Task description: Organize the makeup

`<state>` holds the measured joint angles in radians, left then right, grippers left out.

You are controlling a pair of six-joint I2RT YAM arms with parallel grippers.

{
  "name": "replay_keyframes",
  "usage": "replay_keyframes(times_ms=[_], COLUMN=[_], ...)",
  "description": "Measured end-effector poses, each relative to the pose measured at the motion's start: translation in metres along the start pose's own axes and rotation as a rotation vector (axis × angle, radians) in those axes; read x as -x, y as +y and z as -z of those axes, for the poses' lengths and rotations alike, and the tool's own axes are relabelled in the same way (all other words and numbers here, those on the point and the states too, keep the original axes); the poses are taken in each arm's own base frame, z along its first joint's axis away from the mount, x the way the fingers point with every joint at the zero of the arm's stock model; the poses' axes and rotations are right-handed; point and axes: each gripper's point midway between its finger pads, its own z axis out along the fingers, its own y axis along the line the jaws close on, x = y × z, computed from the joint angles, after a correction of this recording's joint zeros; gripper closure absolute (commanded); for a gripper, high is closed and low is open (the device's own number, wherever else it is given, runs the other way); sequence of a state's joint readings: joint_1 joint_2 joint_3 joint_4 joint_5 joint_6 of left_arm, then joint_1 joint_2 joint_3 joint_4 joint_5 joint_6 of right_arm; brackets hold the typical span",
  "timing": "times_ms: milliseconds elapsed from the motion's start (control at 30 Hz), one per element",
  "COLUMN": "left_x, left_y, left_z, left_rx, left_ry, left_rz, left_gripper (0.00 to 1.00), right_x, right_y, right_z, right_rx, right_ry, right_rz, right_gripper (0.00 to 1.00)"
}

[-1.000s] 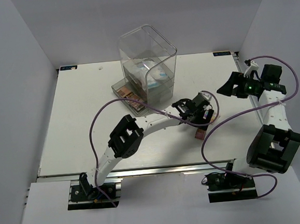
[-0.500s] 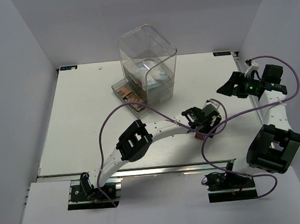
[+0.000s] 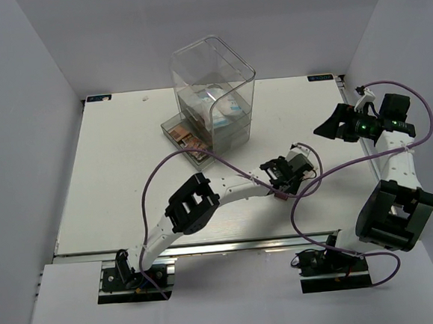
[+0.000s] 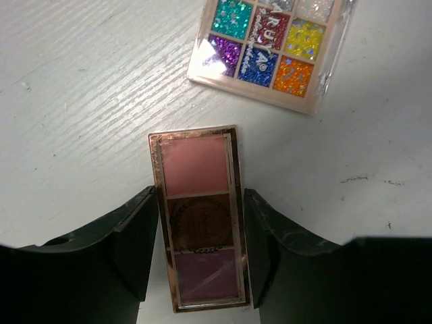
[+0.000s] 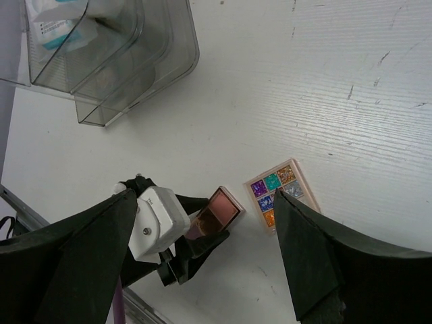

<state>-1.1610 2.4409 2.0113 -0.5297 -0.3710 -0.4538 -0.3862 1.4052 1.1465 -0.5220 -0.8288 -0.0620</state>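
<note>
The drawer stands open, so my left gripper should next carry the narrow palette up, outward and left in the top view, and release it in the bottom drawer (image 3: 185,134).
A narrow palette (image 4: 199,223) with pink, brown and purple pans is held just above the white table. My left gripper (image 4: 200,236) is down over it, one finger against each long edge, shut on it. A square multicolour glitter palette (image 4: 270,47) lies just beyond, apart from the fingers. In the right wrist view both palettes show side by side, narrow palette (image 5: 216,212) and glitter palette (image 5: 283,192). My right gripper (image 3: 332,128) hangs open high over the table's right side, holding nothing.
A tall clear plastic drawer box (image 3: 215,94) stands at the back centre with white packets (image 5: 57,27) inside. Its bottom drawer (image 3: 189,143) is pulled out toward the front left and holds flat items. Purple cables loop over the table's front half.
My left arm has reached down onto the narrow palette, and its jaws have narrowed from wide open to touch the palette's sides. The right arm has not moved.
</note>
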Motion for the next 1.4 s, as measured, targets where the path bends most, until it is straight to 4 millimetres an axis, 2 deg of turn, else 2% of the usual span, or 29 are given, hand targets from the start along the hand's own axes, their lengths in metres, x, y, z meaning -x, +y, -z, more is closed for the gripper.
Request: replay_keyframes(times_ms=[33, 100, 133, 200, 300, 467, 567, 667, 733, 800, 900, 967, 1033, 1133, 1300, 1400], left_x=[-0.001, -0.004, -0.006, -0.009, -0.018, -0.046, -0.050, -0.044, -0.036, -0.030, -0.017, -0.009, -0.003, 0.005, 0.032, 0.040], left_y=[0.002, 0.006, 0.009, 0.015, 0.026, 0.052, 0.066, 0.087, 0.110, 0.141, 0.203, 0.246, 0.278, 0.324, 0.394, 0.419], left_z=[0.001, 0.004, 0.005, 0.009, 0.021, 0.053, 0.086, 0.131, 0.160, 0.184, 0.205, 0.209, 0.207, 0.195, 0.153, 0.128], left_rx=[0.005, 0.019, 0.026, 0.043, 0.065, 0.079, 0.066, 0.041, 0.020, 0.016, 0.059, 0.112, 0.152, 0.213, 0.270, 0.265], left_ry=[-0.007, -0.011, -0.011, -0.009, 0.012, 0.094, 0.106, 0.070, 0.023, -0.025, -0.119, -0.172, -0.201, -0.212, -0.230, -0.229], left_rz=[0.003, 0.006, 0.008, 0.012, 0.014, 0.020, 0.074, 0.199, 0.321, 0.458, 0.680, 0.808, 0.899, 1.013, 1.154, 1.212], left_gripper=[0.68, 0.80, 0.89, 0.99, 1.00, 1.00, 1.00, 1.00, 1.00, 1.00, 1.00, 1.00, 1.00, 1.00, 1.00, 1.00], right_x=[0.000, 0.000, 0.000, -0.001, -0.003, -0.012, -0.020, -0.030, -0.038, -0.050, -0.073, -0.088, -0.096, -0.093, -0.085, -0.082], right_y=[0.000, 0.001, 0.001, 0.001, -0.001, -0.008, -0.013, -0.019, -0.022, -0.021, -0.015, -0.009, -0.003, -0.002, -0.003, -0.005], right_z=[0.000, 0.000, 0.000, 0.000, 0.000, -0.001, -0.003, -0.006, -0.011, -0.018, -0.029, -0.034, -0.036, -0.037, -0.043, -0.044], right_rx=[0.002, 0.005, 0.005, 0.006, 0.005, -0.022, -0.039, -0.061, -0.080, -0.085, -0.077, -0.070, -0.073, -0.104, -0.160, -0.185], right_ry=[0.000, 0.000, 0.000, 0.003, 0.011, 0.045, 0.069, 0.103, 0.135, 0.179, 0.253, 0.294, 0.313, 0.308, 0.285, 0.277], right_rz=[0.000, 0.000, 0.001, 0.008, 0.041, 0.110, 0.142, 0.186, 0.236, 0.294, 0.385, 0.442, 0.480, 0.514, 0.518, 0.509], right_gripper=[0.13, 0.14, 0.13, 0.11, 0.11, 0.11, 0.11, 0.11, 0.11, 0.11, 0.11, 0.11, 0.11, 0.11, 0.11, 0.11])
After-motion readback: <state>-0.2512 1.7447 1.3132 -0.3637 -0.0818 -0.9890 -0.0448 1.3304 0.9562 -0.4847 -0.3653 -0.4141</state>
